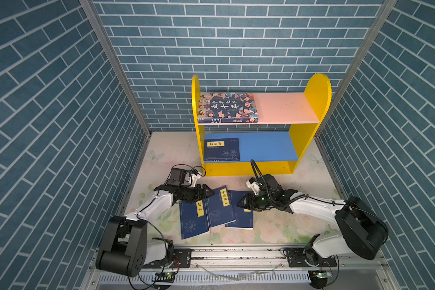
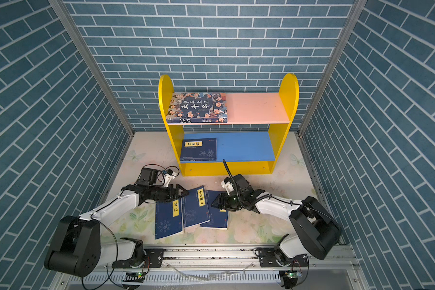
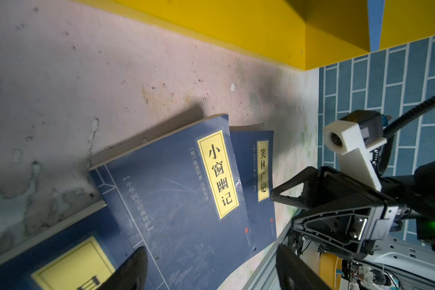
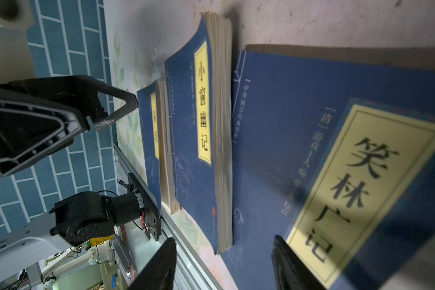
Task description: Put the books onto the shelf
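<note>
My right gripper will next move down and toward my left gripper onto the middle book's page edge (image 1: 232,206) (image 4: 224,193), because that edge is below it and between both grippers.
The shelf (image 1: 317,100) stands at the back. The thick cartoon-cover book (image 1: 227,106) lies on the left of its pink upper board, and a navy book (image 1: 221,149) lies on the blue lower board. Three navy books lie overlapping on the table: left (image 1: 194,221), middle (image 1: 220,208), right (image 1: 244,221). My left gripper (image 1: 210,191) is open, low over the far left corner of the middle book (image 3: 181,200). My right gripper (image 1: 241,200) is open over the right book (image 4: 312,150), holding nothing.
Blue brick-pattern walls close in the floral table (image 1: 274,231) on three sides. A metal rail (image 1: 236,253) carrying both arm bases runs along the front edge. The right halves of the pink board (image 1: 284,108) and the blue board (image 1: 266,147) are bare.
</note>
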`<state>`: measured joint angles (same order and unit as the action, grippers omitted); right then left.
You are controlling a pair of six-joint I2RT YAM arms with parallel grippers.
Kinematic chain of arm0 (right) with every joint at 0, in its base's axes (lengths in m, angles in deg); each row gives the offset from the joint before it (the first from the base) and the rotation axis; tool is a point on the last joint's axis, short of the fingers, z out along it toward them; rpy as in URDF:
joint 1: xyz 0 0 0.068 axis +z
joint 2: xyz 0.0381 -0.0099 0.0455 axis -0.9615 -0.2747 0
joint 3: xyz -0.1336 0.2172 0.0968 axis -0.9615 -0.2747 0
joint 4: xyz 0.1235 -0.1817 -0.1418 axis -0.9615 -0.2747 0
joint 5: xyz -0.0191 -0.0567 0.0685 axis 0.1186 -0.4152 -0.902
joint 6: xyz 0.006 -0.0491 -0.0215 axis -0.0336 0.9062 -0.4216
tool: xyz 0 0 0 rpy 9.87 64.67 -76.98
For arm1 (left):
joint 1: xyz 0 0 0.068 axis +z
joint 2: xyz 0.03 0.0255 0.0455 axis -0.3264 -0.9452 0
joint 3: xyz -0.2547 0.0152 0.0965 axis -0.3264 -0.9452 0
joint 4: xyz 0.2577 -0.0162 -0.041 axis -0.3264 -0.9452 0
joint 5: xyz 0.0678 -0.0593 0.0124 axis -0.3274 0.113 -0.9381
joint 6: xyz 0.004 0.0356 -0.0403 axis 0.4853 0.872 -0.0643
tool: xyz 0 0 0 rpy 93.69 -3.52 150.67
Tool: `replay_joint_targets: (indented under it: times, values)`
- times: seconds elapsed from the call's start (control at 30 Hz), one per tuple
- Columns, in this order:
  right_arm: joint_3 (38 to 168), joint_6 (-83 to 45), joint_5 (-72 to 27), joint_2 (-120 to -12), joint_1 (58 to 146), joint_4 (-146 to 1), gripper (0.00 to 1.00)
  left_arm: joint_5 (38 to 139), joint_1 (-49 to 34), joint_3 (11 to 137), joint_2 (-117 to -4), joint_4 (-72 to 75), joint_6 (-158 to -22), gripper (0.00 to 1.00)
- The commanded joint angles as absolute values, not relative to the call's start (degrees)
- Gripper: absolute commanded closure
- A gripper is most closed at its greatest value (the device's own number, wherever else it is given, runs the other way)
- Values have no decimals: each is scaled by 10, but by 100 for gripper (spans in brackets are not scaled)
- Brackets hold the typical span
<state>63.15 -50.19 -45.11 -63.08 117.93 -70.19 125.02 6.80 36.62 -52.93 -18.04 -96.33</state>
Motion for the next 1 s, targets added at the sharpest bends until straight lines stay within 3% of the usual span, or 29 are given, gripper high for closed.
replay_joint_targets:
  times: [0.0, 0.37, 0.97]
  values:
    - [647, -524, -452, -672, 1184, -643, 38, 1248, 49, 357, -547, -157, -970, 18]
    - [678, -551, -471, -772, 1196, -591, 39, 1234, 5, 356, -622, -134, -978, 19]
    - [678, -581, -497, -817, 1222, -557, 43, 1259, -28, 382, -701, -98, -985, 26]
